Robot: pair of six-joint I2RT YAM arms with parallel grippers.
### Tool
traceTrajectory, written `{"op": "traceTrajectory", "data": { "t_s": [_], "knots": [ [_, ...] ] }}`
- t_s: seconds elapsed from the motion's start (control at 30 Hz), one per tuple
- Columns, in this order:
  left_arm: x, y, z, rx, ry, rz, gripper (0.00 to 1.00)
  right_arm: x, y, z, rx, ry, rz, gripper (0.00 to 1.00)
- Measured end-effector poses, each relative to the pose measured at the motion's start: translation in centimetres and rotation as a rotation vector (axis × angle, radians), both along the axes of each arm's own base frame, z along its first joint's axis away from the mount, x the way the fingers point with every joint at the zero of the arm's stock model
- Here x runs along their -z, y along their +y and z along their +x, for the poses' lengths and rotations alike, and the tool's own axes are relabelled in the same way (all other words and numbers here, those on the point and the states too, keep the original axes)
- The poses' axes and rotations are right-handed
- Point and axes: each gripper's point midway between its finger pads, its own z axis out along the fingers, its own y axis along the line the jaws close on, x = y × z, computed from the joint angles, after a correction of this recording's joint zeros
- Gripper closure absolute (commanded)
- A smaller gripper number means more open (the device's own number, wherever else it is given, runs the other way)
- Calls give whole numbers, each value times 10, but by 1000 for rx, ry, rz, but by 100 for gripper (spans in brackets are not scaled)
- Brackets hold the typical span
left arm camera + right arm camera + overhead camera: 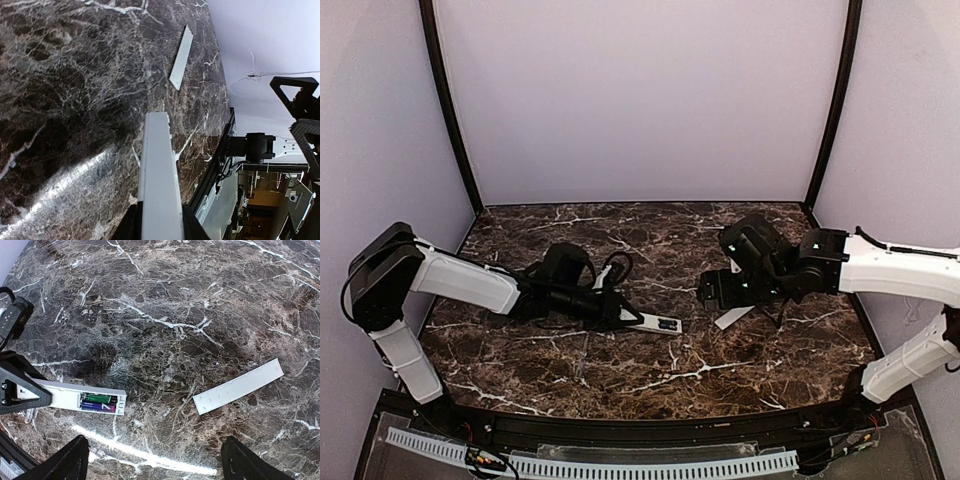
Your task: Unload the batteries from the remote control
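My left gripper will first go down to the marble, and then it will let go of the remote control [60, 393] there.
The white remote control [60, 393] lies low over the marble with its battery bay open and facing up. Two batteries [100, 402], one green and one purple, sit side by side in the bay. My left gripper [160, 227] is shut on the remote control [159, 170] at its other end, a dark finger on each long side. In the top view the left gripper [610, 308] holds the remote [655, 322] near the table's middle. My right gripper [157, 462] hangs open above the table, right of the bay, with nothing between its fingers [75, 460].
The flat white cover strip [237, 386] lies loose on the marble to the right of the remote, under the right gripper [720, 290] in the top view. Dark posts and purple walls close the table [620, 380] at the back and sides.
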Motion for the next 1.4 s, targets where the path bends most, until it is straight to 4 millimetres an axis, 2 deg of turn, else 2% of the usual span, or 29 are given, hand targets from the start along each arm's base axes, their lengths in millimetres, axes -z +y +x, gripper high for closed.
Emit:
{"op": "traceTrajectory", "data": {
  "t_s": [0.07,0.13,0.23,0.43,0.57,0.83,1.13,1.4],
  "knots": [
    [11,-2,-2,-4,24,17,93,2,0,0,-5,2,-9,9],
    [18,-2,-2,-10,41,30,87,3,0,0,-7,3,-11,9],
    [20,-2,-2,-12,44,31,82,3,0,0,-9,2,-12,9],
    [20,-4,0,7,28,41,66,4,1,0,-13,3,-19,9],
    [27,-1,-1,23,20,87,59,11,2,1,-22,12,-41,9],
    [46,14,-3,35,6,209,53,17,5,1,-32,26,-58,9],
    [38,15,14,61,-94,306,49,18,7,0,-40,35,-50,9],
    [43,12,26,96,-126,385,47,17,7,0,-40,34,-48,9]
  ]
}}
